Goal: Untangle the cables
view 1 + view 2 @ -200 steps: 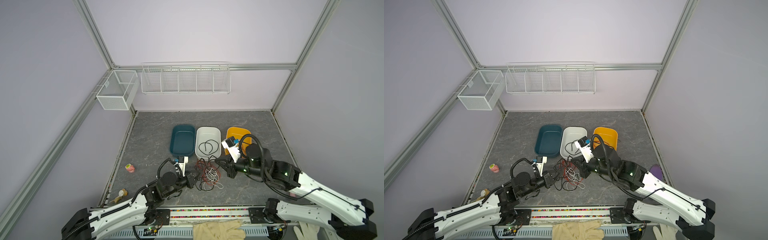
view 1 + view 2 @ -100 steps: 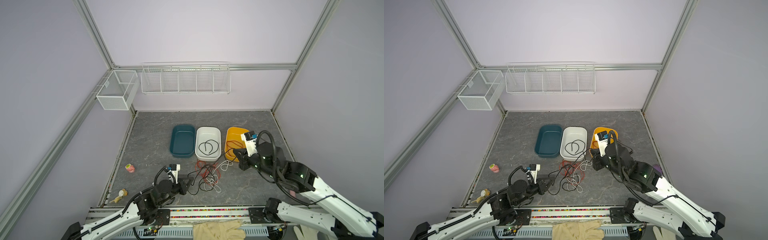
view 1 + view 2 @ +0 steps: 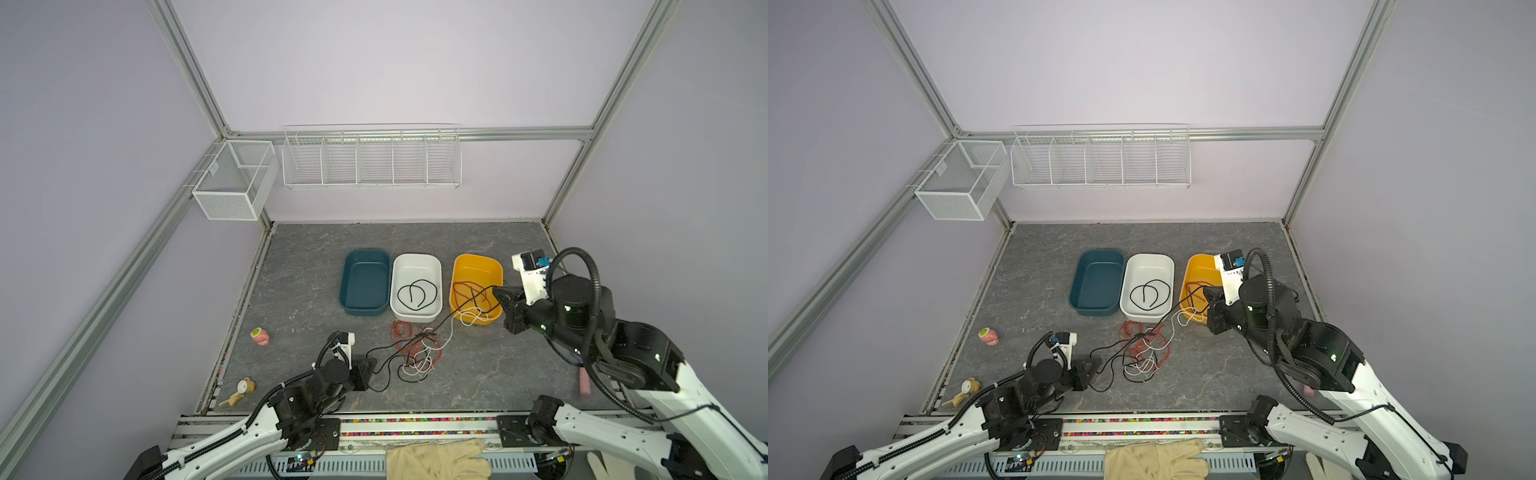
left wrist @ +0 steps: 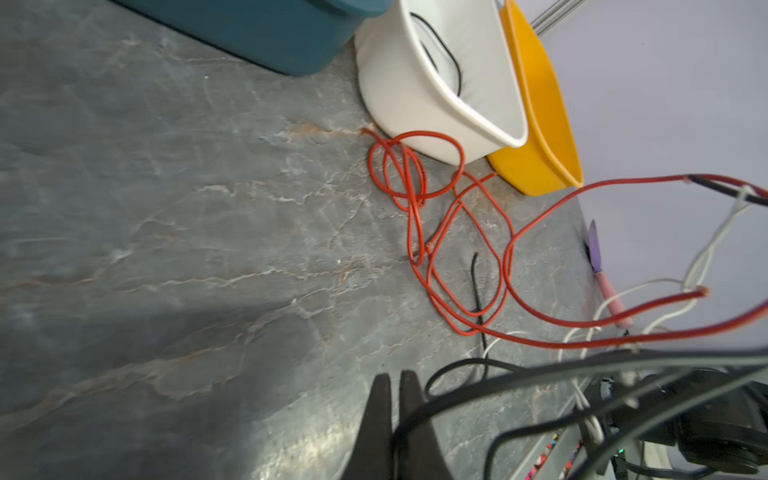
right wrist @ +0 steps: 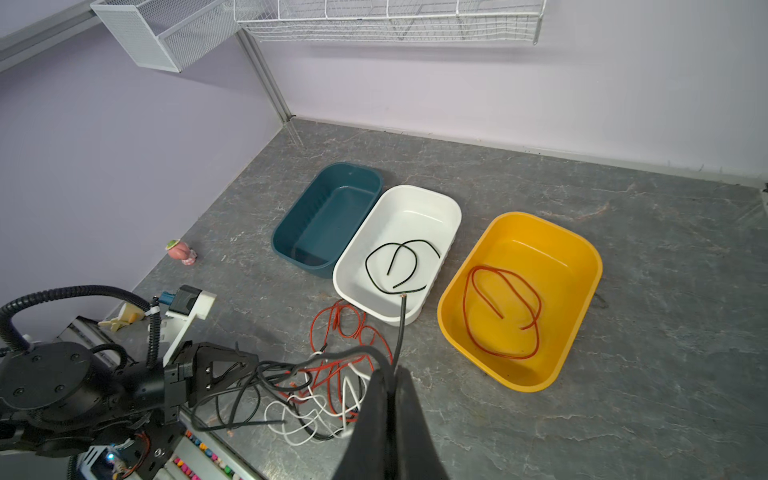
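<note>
I will move my right gripper, which is still holding the black cable, away from the knot next. Then it will go down and let go over the floor by the yellow bin, which is below.
The cables (image 3: pixel 417 351) lie as a red, white and black tangle on the grey floor in front of the bins, in both top views (image 3: pixel 1144 349). My left gripper (image 3: pixel 371 366) sits low at the tangle's left, shut on a black cable (image 4: pixel 419 409) that runs between its fingers. My right gripper (image 3: pixel 497 291) hangs high in front of the yellow bin (image 3: pixel 494 266), shut on another black cable (image 3: pixel 459 311) stretched taut up from the knot. In the right wrist view that cable's short end (image 5: pixel 401 320) sticks out past the gripper (image 5: pixel 392 371). Red loops (image 4: pixel 419 178) lie by the white bin.
A blue bin (image 3: pixel 353 303) stands empty, a white bin (image 3: pixel 415 259) holds a loose black cable, and the yellow bin holds a red one (image 5: pixel 503 311). A pink toy (image 3: pixel 260 336) and a wooden toy (image 3: pixel 239 390) lie at left, a pink tool (image 3: pixel 585 384) at right. A glove (image 3: pixel 436 459) lies on the front rail.
My right gripper has swung right and up in front of the yellow bin, drawing its black cable taut. My left gripper has drawn back left towards the front edge, stretching the tangle.
</note>
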`<state>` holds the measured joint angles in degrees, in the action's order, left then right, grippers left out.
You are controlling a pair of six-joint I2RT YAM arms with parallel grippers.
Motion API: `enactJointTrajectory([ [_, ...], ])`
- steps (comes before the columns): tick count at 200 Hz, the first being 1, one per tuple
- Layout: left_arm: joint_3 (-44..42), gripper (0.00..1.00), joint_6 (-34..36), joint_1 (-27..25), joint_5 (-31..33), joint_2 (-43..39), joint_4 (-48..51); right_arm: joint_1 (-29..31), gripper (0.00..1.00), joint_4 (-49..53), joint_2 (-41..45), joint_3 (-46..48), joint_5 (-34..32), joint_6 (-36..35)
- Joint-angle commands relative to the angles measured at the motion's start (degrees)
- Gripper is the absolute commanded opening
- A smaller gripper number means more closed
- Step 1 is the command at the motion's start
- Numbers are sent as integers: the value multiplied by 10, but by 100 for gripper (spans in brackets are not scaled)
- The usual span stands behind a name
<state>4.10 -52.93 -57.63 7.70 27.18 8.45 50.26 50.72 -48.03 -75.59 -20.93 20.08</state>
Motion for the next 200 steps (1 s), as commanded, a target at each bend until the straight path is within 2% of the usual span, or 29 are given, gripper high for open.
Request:
enactJointTrajectory([
  [1,15,0,1,12,23,13,73,-8,6,12,19,-37,-59,-24],
  [44,33,0,9,48,32,-4,136,-8,6,70,34,-77,-132,-30],
  [80,31,0,-3,84,28,-14,156,-8,6,110,28,-98,-151,-35],
  [114,43,0,-13,89,46,-6,172,-8,6,151,33,-111,-191,-25],
  [150,90,0,3,89,43,-12,185,-9,6,149,25,-81,-113,-15],
  [162,109,0,8,89,38,-12,191,-9,6,135,20,-54,-74,-10],
  [200,177,0,31,90,29,-18,220,-9,6,62,25,53,-15,18],
])
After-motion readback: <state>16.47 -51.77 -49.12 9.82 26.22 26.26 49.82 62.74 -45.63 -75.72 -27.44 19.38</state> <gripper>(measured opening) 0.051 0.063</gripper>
